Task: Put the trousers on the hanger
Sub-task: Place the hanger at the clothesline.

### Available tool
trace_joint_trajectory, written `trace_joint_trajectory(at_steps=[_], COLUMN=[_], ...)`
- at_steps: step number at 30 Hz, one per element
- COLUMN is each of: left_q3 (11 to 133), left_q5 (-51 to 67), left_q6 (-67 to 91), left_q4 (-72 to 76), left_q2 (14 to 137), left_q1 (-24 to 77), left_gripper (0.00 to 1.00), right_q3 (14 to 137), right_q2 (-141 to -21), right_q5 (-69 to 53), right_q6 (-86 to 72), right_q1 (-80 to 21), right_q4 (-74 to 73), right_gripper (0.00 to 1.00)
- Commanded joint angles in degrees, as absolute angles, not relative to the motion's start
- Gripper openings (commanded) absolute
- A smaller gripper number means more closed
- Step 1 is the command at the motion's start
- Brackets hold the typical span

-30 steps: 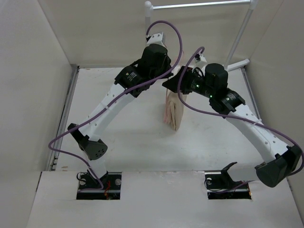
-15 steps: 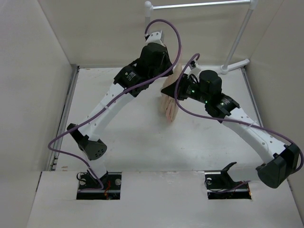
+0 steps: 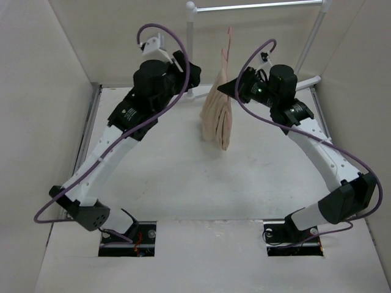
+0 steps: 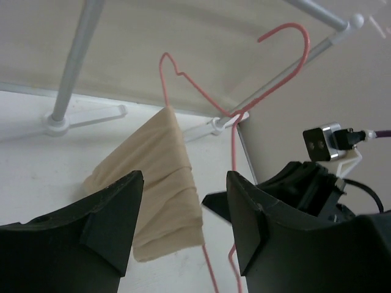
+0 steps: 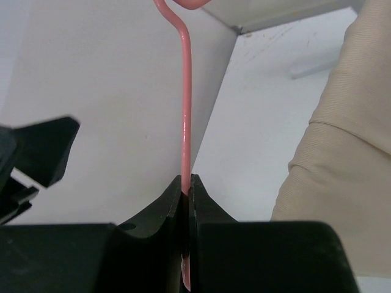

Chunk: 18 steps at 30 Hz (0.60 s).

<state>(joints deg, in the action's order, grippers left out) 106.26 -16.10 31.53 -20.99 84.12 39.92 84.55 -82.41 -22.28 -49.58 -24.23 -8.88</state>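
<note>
My right gripper holds the hanger and next needs to move the hanger's hook [image 4: 293,33] outward and to the right in the top view, then onto the rack's bar [image 4: 311,10].
The beige trousers [image 3: 218,119] hang folded over the pinkish-red wire hanger [image 3: 228,43], clear of the table. My right gripper [image 3: 223,89] is shut on the hanger's wire beside the cloth. In the right wrist view the wire [image 5: 185,116] runs up out of the shut gripper [image 5: 187,183], with the trousers [image 5: 348,152] to its right. My left gripper [image 3: 186,66] stands open to the left of the trousers, apart from them. Its wrist view shows the open gripper [image 4: 183,183] holding nothing, with the trousers [image 4: 160,171] and the hanger's hook [image 4: 293,33] beyond.
A white tube garment rack [image 3: 256,6] stands at the back, its bar above the hanger and one foot [image 3: 305,82] at the back right. Its post [image 4: 76,61] shows in the left wrist view. Beige walls close in the table on the left, back and right.
My left gripper has opened and drawn back to the left, away from the trousers. My right gripper has shut on the hanger and lifted it, with the trousers, up and back toward the rack.
</note>
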Motion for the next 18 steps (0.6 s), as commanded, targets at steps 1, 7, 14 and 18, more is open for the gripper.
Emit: trace_joint_trajectory(at_steps=[1,7,14,18], left_q3=[100.21,88.35,76.48,74.01], left_q5=[-17.05,-16.52,-14.16,-12.57], left_q6=[31.99,36.2,38.76,39.29], left_q4=[-13.36,-16.61,-17.84,-17.93], left_q2=[77.27,72.69,70.67,70.66], left_q1=[36.79,30.64,26.77,25.53], left_gripper=[0.55,0.55,0.54,0.54], right_q3=[93.23,106.24,120.22,124.36], right_q2=[-84.28,-92.18,-102.03,-105.55], right_q5=[-23.64,-21.98,-17.94,-17.58], right_q6=[-49.66,-49.57,-48.87,-49.22], right_q1=[-20.88,-12.98,-4.36,-0.76], right_q4=[-2.37,-7.02,-15.37,-16.79], right_gripper=[0.02,0.02,0.02,0.02])
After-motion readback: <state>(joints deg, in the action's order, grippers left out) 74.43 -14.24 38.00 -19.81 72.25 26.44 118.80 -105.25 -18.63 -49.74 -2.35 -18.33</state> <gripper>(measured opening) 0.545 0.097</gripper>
